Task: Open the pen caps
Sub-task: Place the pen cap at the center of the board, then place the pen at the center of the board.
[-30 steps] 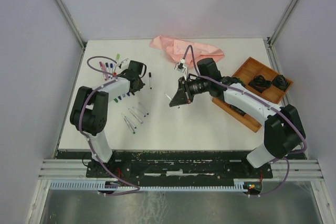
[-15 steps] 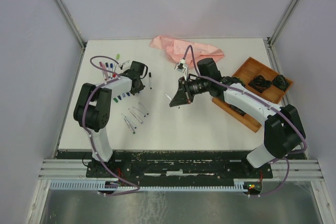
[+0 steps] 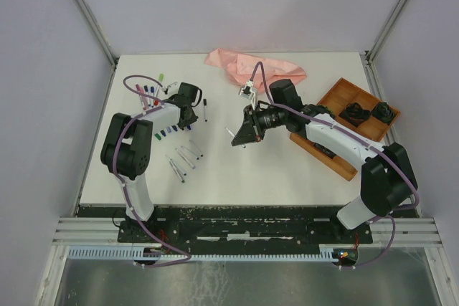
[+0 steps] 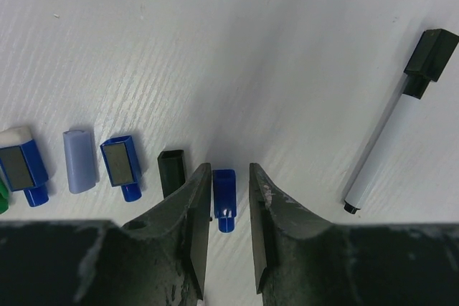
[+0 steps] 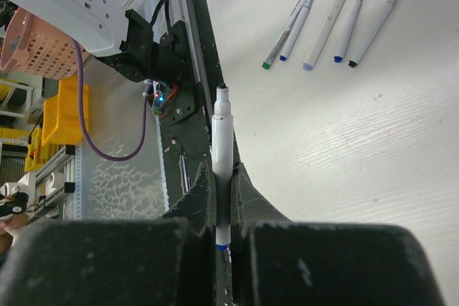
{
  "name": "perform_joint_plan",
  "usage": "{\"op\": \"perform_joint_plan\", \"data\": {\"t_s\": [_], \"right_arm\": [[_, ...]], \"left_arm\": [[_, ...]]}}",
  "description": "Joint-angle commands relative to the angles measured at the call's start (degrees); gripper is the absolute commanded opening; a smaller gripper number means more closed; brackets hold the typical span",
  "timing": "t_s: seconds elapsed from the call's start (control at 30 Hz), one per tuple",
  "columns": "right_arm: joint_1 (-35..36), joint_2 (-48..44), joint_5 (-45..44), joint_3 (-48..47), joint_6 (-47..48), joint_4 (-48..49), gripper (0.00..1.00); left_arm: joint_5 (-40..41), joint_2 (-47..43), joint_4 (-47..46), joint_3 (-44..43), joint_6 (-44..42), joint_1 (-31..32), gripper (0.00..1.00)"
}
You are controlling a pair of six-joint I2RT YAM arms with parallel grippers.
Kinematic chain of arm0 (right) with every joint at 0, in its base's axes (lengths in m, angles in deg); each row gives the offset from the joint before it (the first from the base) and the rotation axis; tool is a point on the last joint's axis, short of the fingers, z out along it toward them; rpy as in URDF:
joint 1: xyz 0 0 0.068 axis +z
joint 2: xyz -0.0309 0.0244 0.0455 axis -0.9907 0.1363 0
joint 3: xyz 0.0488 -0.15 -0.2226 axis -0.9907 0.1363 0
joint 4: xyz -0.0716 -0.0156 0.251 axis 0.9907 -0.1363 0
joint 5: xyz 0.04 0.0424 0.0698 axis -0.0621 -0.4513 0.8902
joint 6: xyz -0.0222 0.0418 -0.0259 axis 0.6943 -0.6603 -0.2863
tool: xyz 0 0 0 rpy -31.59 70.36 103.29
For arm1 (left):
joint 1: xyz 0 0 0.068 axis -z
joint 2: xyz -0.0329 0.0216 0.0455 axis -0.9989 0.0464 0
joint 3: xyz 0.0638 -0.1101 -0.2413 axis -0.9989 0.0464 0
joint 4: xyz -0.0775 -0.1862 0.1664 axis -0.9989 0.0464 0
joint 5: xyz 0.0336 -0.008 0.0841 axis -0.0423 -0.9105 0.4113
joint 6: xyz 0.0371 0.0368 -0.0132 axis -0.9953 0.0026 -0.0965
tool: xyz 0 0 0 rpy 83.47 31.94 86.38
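Observation:
My right gripper will next go down to the left in the top view, onto the empty tabletop beside the uncapped pens, and let go of the barrel (image 5: 221, 127), because its cap is off.
In the left wrist view a blue pen cap (image 4: 224, 202) lies on the white table between the fingers of my left gripper (image 4: 229, 175), which stands open around it without squeezing it. A black cap (image 4: 171, 172), two blue caps (image 4: 120, 166) and a pale grey cap (image 4: 79, 160) lie in a row to its left. A capped pen with a black cap (image 4: 391, 134) lies to the right. My right gripper (image 5: 222, 171) is shut on an uncapped white pen barrel (image 5: 221, 127) and hovers mid-table (image 3: 238, 136).
Several uncapped pens (image 5: 330, 23) (image 3: 185, 159) lie on the table near the left arm. More coloured caps (image 3: 150, 91) sit at the far left. A pink cloth (image 3: 251, 66) lies at the back and a wooden tray (image 3: 343, 98) at the right.
My left arm has shifted slightly over the row of caps. The right arm has not moved and holds the pen as before.

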Motion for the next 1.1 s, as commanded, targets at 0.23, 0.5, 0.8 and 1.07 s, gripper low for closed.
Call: {"op": "perform_joint_plan", "data": {"t_s": [0.23, 0.5, 0.8, 1.07], "right_arm": [[0.11, 0.54, -3.84, -1.94, 2.0, 0.7, 0.0], [2.64, 3.36, -14.93, -2.86, 3.61, -1.65, 0.01], [10.74, 12.9, -31.69, -11.77, 2.83, -9.02, 0.07], [15.34, 24.83, -40.69, -22.78, -0.21, -12.19, 0.08]], "left_arm": [[0.86, -13.02, 0.32, 2.34, -2.34, 0.24, 0.35], [-3.55, -31.02, -5.57, 15.71, -2.4, 0.15, 0.36], [-11.79, -57.62, -11.46, 34.35, 1.83, 0.07, 0.4], [-13.65, -81.53, -11.72, 41.41, -1.78, 0.03, 0.7]]}}
